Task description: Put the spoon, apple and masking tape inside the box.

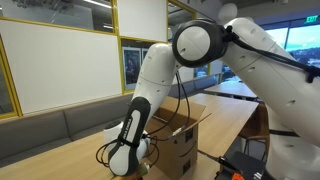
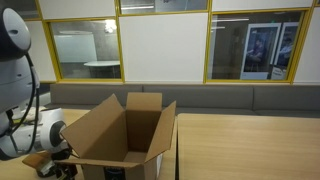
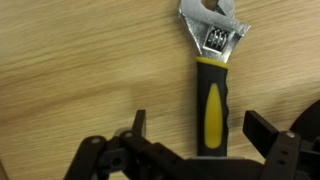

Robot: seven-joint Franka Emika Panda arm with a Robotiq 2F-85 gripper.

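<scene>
Next I will shift my gripper to the right in the wrist view to centre the wrench's handle (image 3: 211,112) before closing, since the handle lies off-centre that way between my fingers.
My gripper (image 3: 198,118) is open and low over the wooden table. Its two black fingers straddle the black and yellow handle of an adjustable wrench (image 3: 212,85), which lies flat with its metal head pointing away from me. The brown cardboard box (image 2: 100,120) stands open beside the arm, flaps up, and it shows in both exterior views (image 1: 185,145). In the exterior views the gripper (image 2: 55,160) is down at the table next to the box. The spoon, the apple and the masking tape are out of view.
The wooden table (image 3: 70,60) (image 2: 250,145) extends past the box. A grey bench (image 2: 230,98) runs along the glass wall behind. Black cables (image 1: 108,152) hang by the wrist. My own arm (image 1: 270,60) fills the near side of an exterior view.
</scene>
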